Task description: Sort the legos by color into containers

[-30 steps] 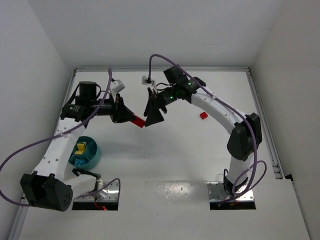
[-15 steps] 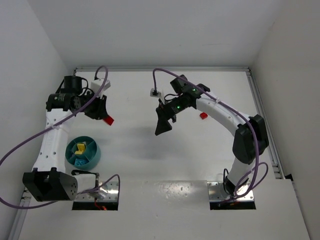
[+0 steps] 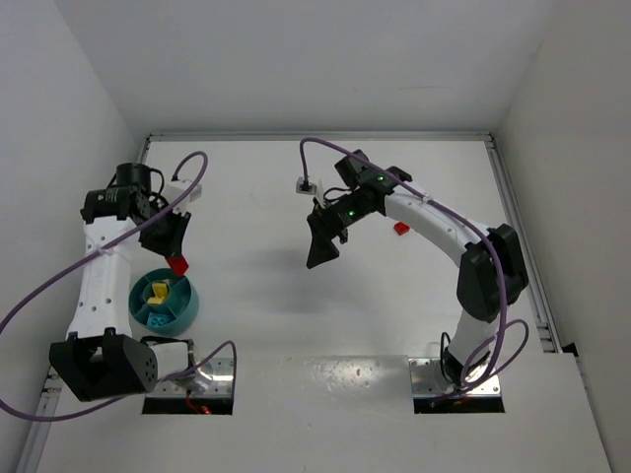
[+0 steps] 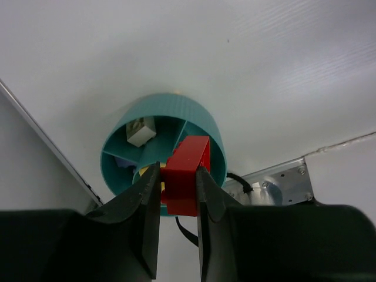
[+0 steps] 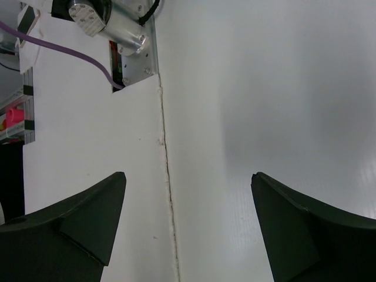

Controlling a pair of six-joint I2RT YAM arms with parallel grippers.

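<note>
The red lego should go back over the bowl. My left gripper should bring it back down over the bowl's section point(image 3: 178, 299) point(image 4: 215, 156) beside the yellow legos.
My left gripper point(image 3: 177, 258) is shut on a red lego point(image 3: 178, 264), held just above the far rim of the round teal bowl point(image 3: 183, 313). In the left wrist view the red lego point(image 4: 187, 173) sits between my fingers point(image 4: 147, 211) over the bowl point(image 4: 202, 120), whose compartments hold a white piece point(image 4: 141, 130) and a yellow one. The top view shows yellow legos point(image 3: 158, 291) in the bowl. My right gripper point(image 3: 323, 244) is open and empty, over bare table at mid-table point(image 5: 188, 194). Another red lego point(image 3: 400, 229) lies beside the right arm.
Metal base plates point(image 3: 209, 379) point(image 3: 455, 384) sit at the near edge, one showing in the left wrist view point(image 4: 276, 179). White walls close in the table on the left, back and right. A seam point(image 5: 167, 176) runs across the table under the right gripper.
My left gripper has swung left and toward the near side with the red lego, from mid-table to the bowl's far rim. The right gripper let go earlier and has come down a little lately.
</note>
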